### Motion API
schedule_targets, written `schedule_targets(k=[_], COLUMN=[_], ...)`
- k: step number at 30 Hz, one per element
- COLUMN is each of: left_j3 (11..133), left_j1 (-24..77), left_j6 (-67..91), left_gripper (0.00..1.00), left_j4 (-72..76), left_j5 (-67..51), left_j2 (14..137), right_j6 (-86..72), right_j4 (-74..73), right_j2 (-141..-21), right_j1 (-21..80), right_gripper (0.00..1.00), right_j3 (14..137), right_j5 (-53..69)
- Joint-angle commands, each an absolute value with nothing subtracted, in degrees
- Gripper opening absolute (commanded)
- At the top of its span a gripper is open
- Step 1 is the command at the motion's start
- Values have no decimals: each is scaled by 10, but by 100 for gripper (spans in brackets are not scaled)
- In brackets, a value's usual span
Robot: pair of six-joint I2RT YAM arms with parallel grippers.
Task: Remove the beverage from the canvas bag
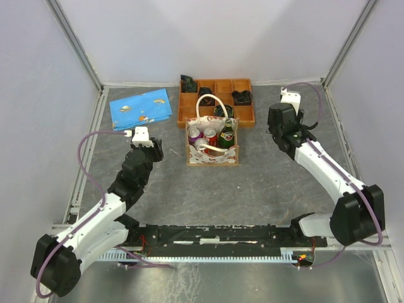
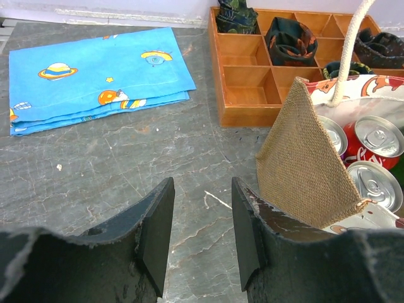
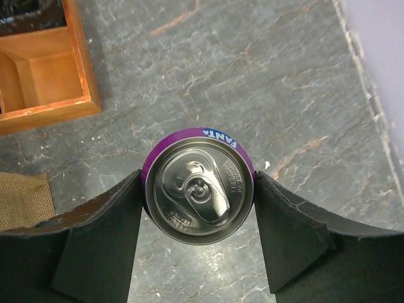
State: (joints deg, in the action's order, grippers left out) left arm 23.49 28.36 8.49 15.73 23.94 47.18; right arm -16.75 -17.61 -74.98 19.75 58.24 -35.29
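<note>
My right gripper should next move the upright purple Fanta can down beside the canvas bag (image 1: 213, 153) until the can is standing on the bare table under it, then open.
The canvas bag (image 1: 213, 153) stands upright at mid-table in front of the tray, handles up. It holds two red cans (image 1: 210, 136), a purple-topped can (image 1: 195, 134) and a green bottle (image 1: 226, 134). In the left wrist view its woven side (image 2: 303, 164) and can tops (image 2: 377, 135) show at the right. My right gripper (image 3: 197, 190) is shut on a purple Fanta can (image 3: 199, 189), held upright above the bare table to the right of the bag; the gripper also shows in the top view (image 1: 287, 137). My left gripper (image 2: 202, 221) (image 1: 151, 149) is open and empty, just left of the bag.
An orange wooden compartment tray (image 1: 216, 117) with dark rolled items stands behind the bag; its corner shows in the right wrist view (image 3: 76, 104). A folded blue cloth with planets (image 1: 140, 108) lies at the back left. Enclosure walls and metal rails edge the table.
</note>
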Motion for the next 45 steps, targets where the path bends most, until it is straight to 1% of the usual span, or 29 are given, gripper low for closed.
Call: schedule_targets(k=[1,7,21,24,26,27,29,32,33,34,35,36,37,38,41,45], left_j3=[232,235,235,234,234,233,233,233,233,233,233,233,233,234,234,232], left_j1=[284,284,284,283,284,283,284,283,283,283,283,283,283,283,283,283], left_j6=[88,87,90,89,89,90,90,91,91,91,92,92,93,93,95,95], left_gripper=[49,49,49,49,49,49,49,49,49,49,49,49,49,49,49,49], left_j4=[166,166,168,168,168,168,168,168,168,169,169,170,171,171,172,172], left_j5=[251,250,247,247,247,248,248,247,247,246,246,246,245,244,243,243], left_j2=[458,463,478,477,476,476,475,474,474,475,476,477,478,479,480,478], right_j6=[-200,-219,-221,-223,-226,-227,-231,-238,-240,-241,-240,-239,-239,-238,-233,-225], right_j4=[-123,-90,-46,-48,-50,-51,-54,-64,-68,-70,-72,-74,-76,-78,-82,-88], right_j2=[-770,-791,-818,-830,-834,-835,-835,-830,-827,-824,-821,-819,-816,-815,-810,-802], right_j1=[189,187,187,188,187,187,188,187,187,187,187,187,187,187,187,187], right_gripper=[0,0,0,2,5,8,18,41,50,65,71,73,88,93,99,99], right_j3=[579,543,510,510,508,508,505,505,505,505,505,506,508,509,514,526], right_j5=[-322,-282,-270,-269,-269,-269,-269,-277,-279,-281,-282,-282,-283,-283,-283,-286])
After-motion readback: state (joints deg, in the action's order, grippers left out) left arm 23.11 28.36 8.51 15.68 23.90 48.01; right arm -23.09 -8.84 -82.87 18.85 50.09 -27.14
